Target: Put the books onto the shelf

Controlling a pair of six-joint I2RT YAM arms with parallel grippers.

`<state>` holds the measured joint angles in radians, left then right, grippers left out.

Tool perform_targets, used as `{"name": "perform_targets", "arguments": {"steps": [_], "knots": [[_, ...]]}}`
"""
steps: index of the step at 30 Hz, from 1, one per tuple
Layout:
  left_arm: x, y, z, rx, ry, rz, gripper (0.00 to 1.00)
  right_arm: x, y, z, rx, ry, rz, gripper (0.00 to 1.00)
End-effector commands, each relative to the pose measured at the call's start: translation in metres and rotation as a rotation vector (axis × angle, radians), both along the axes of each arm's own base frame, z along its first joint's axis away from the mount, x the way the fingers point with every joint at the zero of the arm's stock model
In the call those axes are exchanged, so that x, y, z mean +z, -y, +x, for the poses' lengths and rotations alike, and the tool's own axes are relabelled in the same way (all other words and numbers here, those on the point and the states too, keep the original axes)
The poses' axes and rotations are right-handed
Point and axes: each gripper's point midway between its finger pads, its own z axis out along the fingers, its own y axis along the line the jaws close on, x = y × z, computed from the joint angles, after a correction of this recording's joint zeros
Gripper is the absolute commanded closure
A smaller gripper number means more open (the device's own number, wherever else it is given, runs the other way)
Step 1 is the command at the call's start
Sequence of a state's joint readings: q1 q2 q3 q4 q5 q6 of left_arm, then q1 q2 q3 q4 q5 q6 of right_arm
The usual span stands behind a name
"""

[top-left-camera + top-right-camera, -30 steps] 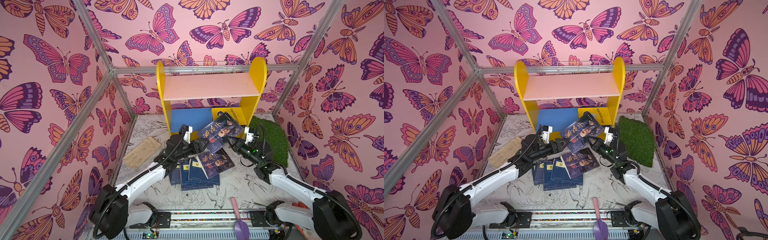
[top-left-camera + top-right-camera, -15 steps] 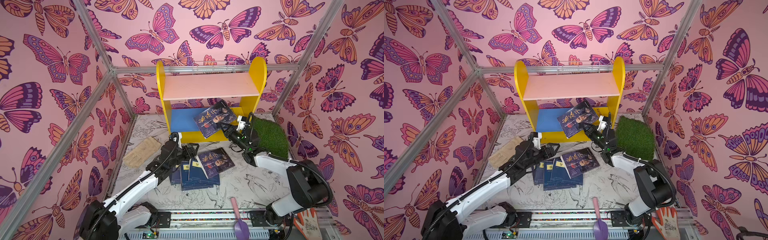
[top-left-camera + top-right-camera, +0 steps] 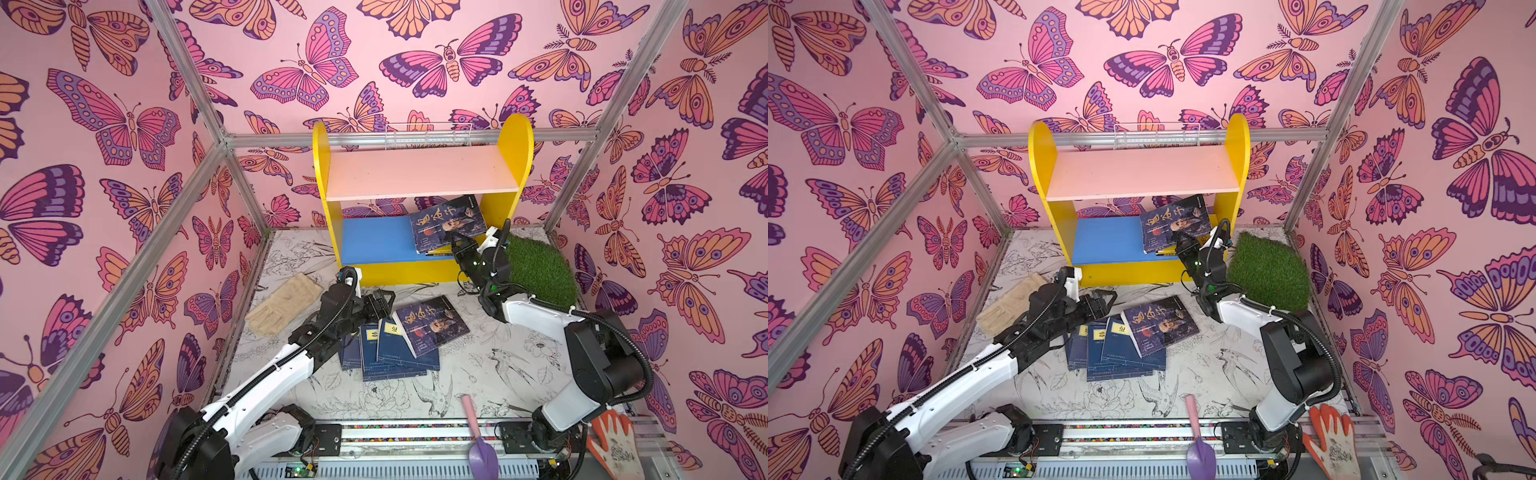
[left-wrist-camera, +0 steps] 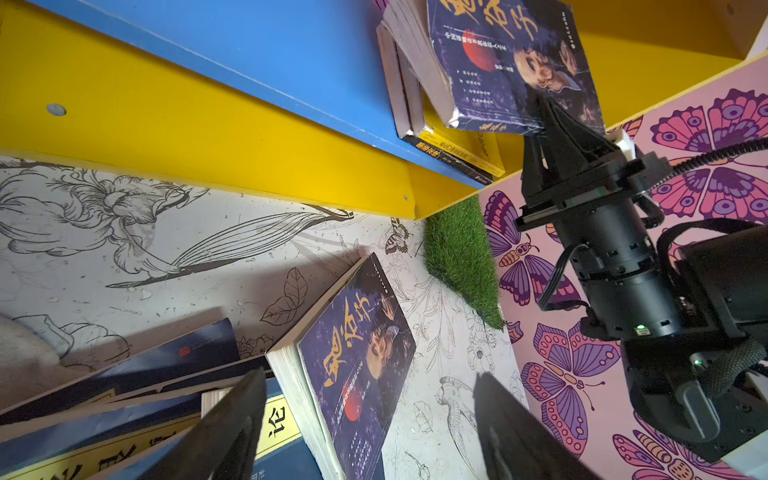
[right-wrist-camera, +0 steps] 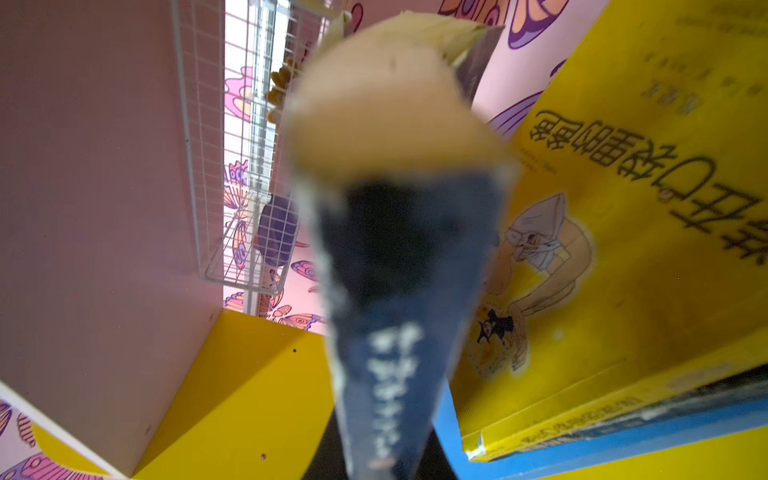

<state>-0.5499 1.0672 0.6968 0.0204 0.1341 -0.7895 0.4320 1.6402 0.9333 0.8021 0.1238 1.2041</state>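
Note:
My right gripper turns the tilted portrait book level next, lowers it onto the cover of the yellow book (image 3: 439,250) (image 5: 623,249) and releases it there, since the yellow book lies flat below.
The shelf (image 3: 419,174) (image 3: 1142,174) stands at the back. My right gripper (image 3: 459,245) (image 3: 1185,245) is shut on a dark-blue portrait book (image 3: 446,222) (image 5: 395,291), holding it tilted over the right end of the blue lower board (image 3: 378,241). Under that book a yellow book (image 5: 623,249) lies flat on a black one. My left gripper (image 3: 384,301) (image 4: 370,428) stands open and empty just over the pile of navy books (image 3: 390,353) on the floor. A second portrait book (image 3: 432,326) (image 4: 357,357) tops that pile, between the left fingers (image 4: 224,432).
A beige glove (image 3: 286,303) lies left of the pile and a green turf mat (image 3: 536,266) right of the shelf. A white wire basket (image 3: 428,135) hangs behind the shelf. A purple trowel (image 3: 482,449) and an orange-white glove (image 3: 615,440) lie at the front rail.
My right gripper has carried the portrait book from above the pile back into the shelf's lower tier. My left gripper has drawn away from that book and come down over the pile.

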Motion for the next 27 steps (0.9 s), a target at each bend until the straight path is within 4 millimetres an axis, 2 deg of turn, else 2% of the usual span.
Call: {"name": "perform_targets", "arguments": {"steps": [1,7,15,17,19,20,23,27], "knots": [[-0.001,-0.004,-0.002,-0.003,0.003,0.019,0.19,0.032,0.014,0.011,-0.106,0.068,0.058,1.0],[-0.001,-0.003,-0.003,-0.01,0.002,0.022,0.19,0.017,0.019,0.02,-0.158,0.007,0.055,1.0],[-0.001,-0.004,-0.005,-0.01,-0.003,0.017,0.19,0.004,0.032,0.023,-0.219,-0.062,0.033,0.99],[-0.001,-0.003,-0.005,-0.011,-0.004,0.016,0.19,-0.002,0.035,0.021,-0.229,-0.114,0.021,0.85],[-0.001,-0.003,-0.005,-0.012,-0.006,0.015,0.19,-0.007,0.04,0.019,-0.24,-0.171,-0.01,0.64],[0.0,-0.003,-0.005,-0.012,-0.005,0.015,0.19,-0.007,0.041,0.018,-0.246,-0.189,-0.024,0.58],[0.0,-0.003,-0.004,-0.009,-0.006,0.013,0.19,-0.01,0.05,0.015,-0.265,-0.255,-0.057,0.5],[0.001,-0.002,-0.003,-0.008,-0.009,0.007,0.19,-0.016,0.059,0.012,-0.274,-0.322,-0.086,0.48]]}}
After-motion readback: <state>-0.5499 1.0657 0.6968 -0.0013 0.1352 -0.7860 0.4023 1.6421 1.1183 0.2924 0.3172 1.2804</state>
